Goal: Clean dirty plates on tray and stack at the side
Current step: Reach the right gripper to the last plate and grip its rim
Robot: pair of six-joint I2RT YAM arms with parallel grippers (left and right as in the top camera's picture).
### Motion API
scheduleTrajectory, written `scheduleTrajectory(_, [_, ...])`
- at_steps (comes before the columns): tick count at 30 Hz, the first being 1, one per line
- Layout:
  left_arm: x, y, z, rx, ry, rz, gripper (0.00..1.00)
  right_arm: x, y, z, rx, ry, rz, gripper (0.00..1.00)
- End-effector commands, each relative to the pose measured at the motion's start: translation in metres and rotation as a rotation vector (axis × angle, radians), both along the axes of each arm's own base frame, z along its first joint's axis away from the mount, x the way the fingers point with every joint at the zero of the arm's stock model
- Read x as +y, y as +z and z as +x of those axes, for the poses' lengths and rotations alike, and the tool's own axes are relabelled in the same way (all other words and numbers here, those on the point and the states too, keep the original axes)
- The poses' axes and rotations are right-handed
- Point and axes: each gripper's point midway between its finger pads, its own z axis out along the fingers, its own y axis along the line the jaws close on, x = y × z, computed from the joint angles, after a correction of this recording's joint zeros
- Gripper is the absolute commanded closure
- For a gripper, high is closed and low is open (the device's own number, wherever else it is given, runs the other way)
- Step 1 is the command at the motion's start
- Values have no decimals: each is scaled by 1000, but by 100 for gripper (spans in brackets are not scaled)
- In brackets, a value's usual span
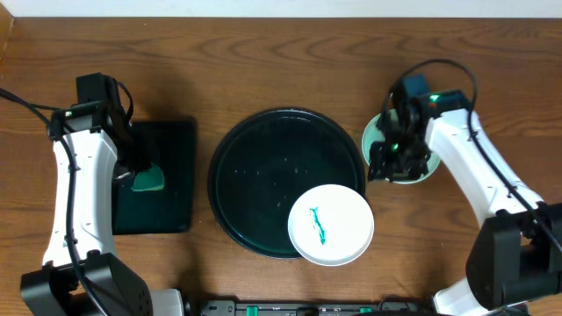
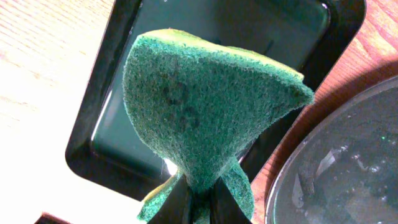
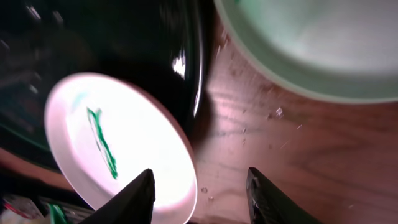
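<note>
The white plate still has a teal scribble on it. My open right gripper needs to move back and down onto the plate's rim next, beside the bare wood.
The large round black tray (image 1: 263, 175) lies mid-table. A white plate with a teal scribble (image 1: 331, 225) rests on its front right rim; it also shows in the right wrist view (image 3: 118, 143). A pale plate (image 1: 372, 139) lies on the wood right of the tray, and shows in the right wrist view (image 3: 323, 43); whether more plates lie under it I cannot tell. My right gripper (image 1: 387, 162) is open and empty over that plate's left edge, its fingers (image 3: 202, 199) spread above bare wood beside the scribbled plate. My left gripper (image 1: 140, 175) is shut on a green sponge (image 2: 205, 99).
A small rectangular black tray (image 1: 167, 189) lies left of the round tray, under the sponge; it also shows in the left wrist view (image 2: 106, 124). The round tray's rim (image 2: 342, 168) is just to its right. Dark equipment lines the table's front edge.
</note>
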Motion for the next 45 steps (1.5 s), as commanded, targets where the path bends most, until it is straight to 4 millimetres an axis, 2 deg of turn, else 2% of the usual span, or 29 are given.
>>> scheduleTrajectory(1, [1,3,-1,-7,-10,9,93,6,-9,-19,46,44,-1,56])
scheduleTrajectory(8, [1,3,-1,-7,-11,9,93,18,-30,-58,159,54,0,63])
scheduleTrajectory(13, [1,3,-1,-7,-10,9,93,13,-45,-65,159,33,-67,82])
scheduleTrajectory(16, [1,3,-1,-7,-10,9,93,14,-48,-61,135,32,-85,93])
scheduleTrajectory(21, [1,3,-1,-7,-10,9,93,26,-50,-53,83,63,-69,96])
scheduleTrajectory(23, [1,3,-1,-7,-10,9,93,28,-51,-52,68,76,-81,92])
scheduleTrajectory(25, [1,3,-1,-7,-10,9,93,28,-53,-52,53,68,-122,84])
scheduleTrajectory(31, [1,3,-1,-7,-10,9,93,34,-61,-55,27,77,-150,79])
scheduleTrajectory(35, [1,3,-1,-7,-11,9,93,28,-65,-56,21,71,-183,92])
scheduleTrajectory(40, [1,3,-1,-7,-10,9,93,27,-66,-50,-5,43,-202,99])
scheduleTrajectory(42, [1,3,-1,-7,-11,9,93,32,-64,-43,-34,41,-181,99])
scheduleTrajectory(45, [0,3,-2,-4,-11,3,93,51,-53,-18,-127,46,-125,99])
